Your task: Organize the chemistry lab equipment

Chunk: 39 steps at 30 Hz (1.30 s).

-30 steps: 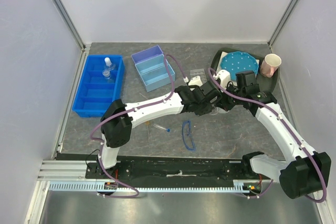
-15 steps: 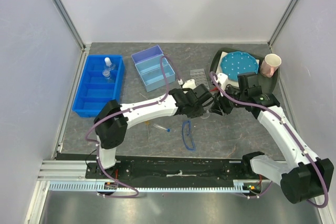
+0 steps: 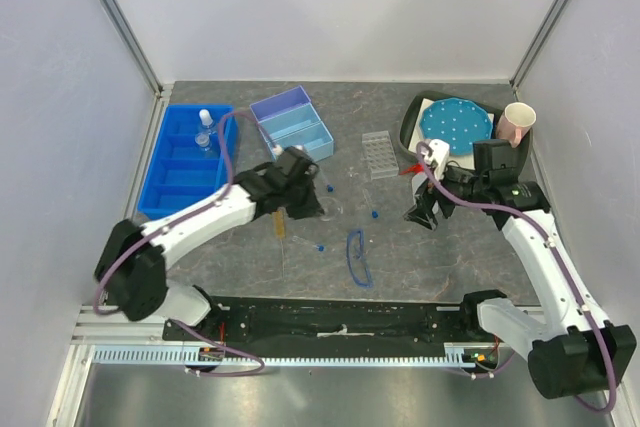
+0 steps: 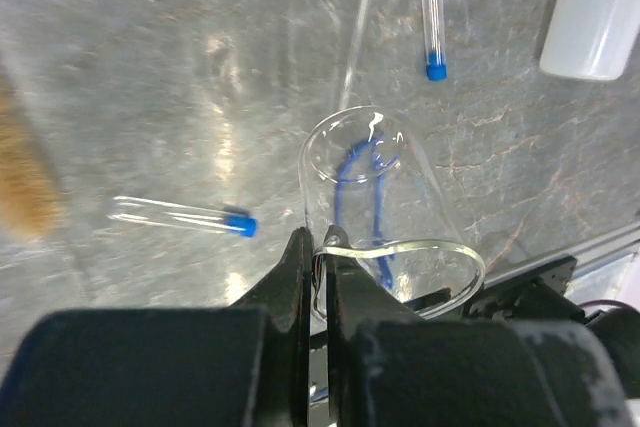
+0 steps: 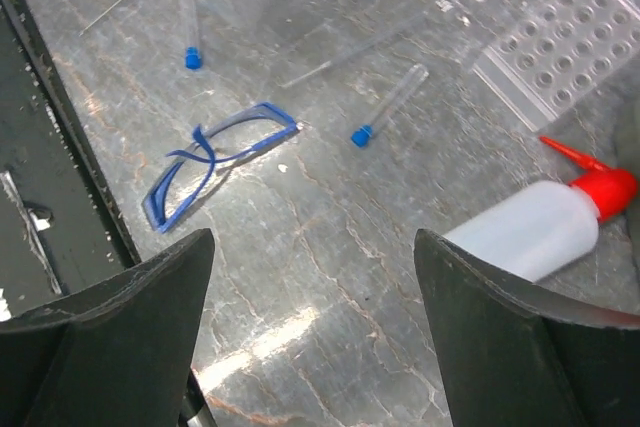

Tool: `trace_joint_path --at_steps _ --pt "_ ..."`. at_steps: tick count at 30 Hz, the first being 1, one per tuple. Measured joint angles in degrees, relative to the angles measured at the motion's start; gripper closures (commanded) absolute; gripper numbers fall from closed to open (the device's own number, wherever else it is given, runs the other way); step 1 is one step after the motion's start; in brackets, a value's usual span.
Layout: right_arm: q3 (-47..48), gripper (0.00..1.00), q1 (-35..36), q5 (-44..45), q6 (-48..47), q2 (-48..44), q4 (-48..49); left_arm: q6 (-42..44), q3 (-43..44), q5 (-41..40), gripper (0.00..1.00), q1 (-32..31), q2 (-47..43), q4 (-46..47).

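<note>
I need to move my left gripper to the left in the top view, then down to release the beaker (image 4: 380, 197) in the bin's section beside the bottles, because that section is empty.
My left gripper (image 4: 322, 247) is shut on the rim of a clear glass beaker (image 4: 380, 197) and holds it above the table. In the top view the left gripper (image 3: 305, 197) hangs just below the light blue box (image 3: 292, 127). My right gripper (image 5: 312, 242) is open and empty over bare table, with the white squeeze bottle (image 5: 530, 232) and its red nozzle (image 5: 600, 185) to its right. Blue-rimmed safety glasses (image 5: 215, 157) lie flat nearby. Blue-capped tubes (image 5: 390, 102) (image 4: 185, 215) are scattered on the table. A brush with tan bristles (image 3: 280, 225) lies under the left arm.
A blue divided bin (image 3: 172, 197) at the left holds small bottles. A clear tube rack (image 3: 378, 154) lies mid-table. At the back right, a dark tray (image 3: 408, 117) carries the blue dotted disc (image 3: 455, 122), with a paper cup (image 3: 516, 124) beside it.
The two grippers were together at mid-table; the right one opened and drew back right. The left arm swung left with the beaker in its grip.
</note>
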Motion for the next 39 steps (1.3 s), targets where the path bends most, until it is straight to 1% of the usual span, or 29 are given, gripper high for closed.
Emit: trace_joint_path --at_steps 2,4,5,7,10,14,16,22,26,30,39 --pt "-1.03 0.02 -3.58 -2.23 -0.50 0.50 0.81 3.30 -3.21 4.13 0.98 5.18 -5.51 0.17" --pt "-1.81 0.02 -6.05 -2.89 -0.92 1.79 0.72 6.84 -5.18 8.79 0.98 12.17 -10.40 0.24" --pt "-1.99 0.02 -6.56 -2.71 -1.11 2.56 0.72 8.35 -5.31 10.08 0.98 15.23 -11.93 -0.35" --pt "-2.34 0.02 -6.82 -2.36 -1.40 3.65 0.76 12.35 -5.05 12.52 0.98 23.43 -14.58 -1.18" --pt "-2.86 0.02 -6.82 -2.05 -1.49 3.93 0.76 17.57 -3.19 14.64 0.98 34.38 -15.02 -3.28" --pt "-3.45 0.02 -6.82 -1.51 -1.49 3.58 1.20 21.90 0.46 16.74 0.98 48.70 -11.96 -4.87" --pt "-3.80 0.02 -6.82 -1.03 -1.49 3.28 1.14 22.80 2.32 16.83 0.98 53.40 -9.90 -5.01" --pt "-4.09 0.02 -6.82 -0.31 -1.49 2.43 1.20 24.26 6.49 17.57 0.98 60.39 -4.00 -4.98" --pt "-4.17 0.02 -6.82 -0.13 -1.49 2.21 1.20 25.11 8.20 17.88 0.98 62.90 -0.33 -4.98" --pt "-4.35 0.02 -6.84 -0.07 -1.49 2.08 1.22 25.92 8.55 17.79 0.98 64.15 2.47 -4.74" --pt "-4.48 0.02 -6.84 0.52 -1.49 2.10 1.29 28.02 9.90 16.92 0.97 64.37 10.14 -4.33"
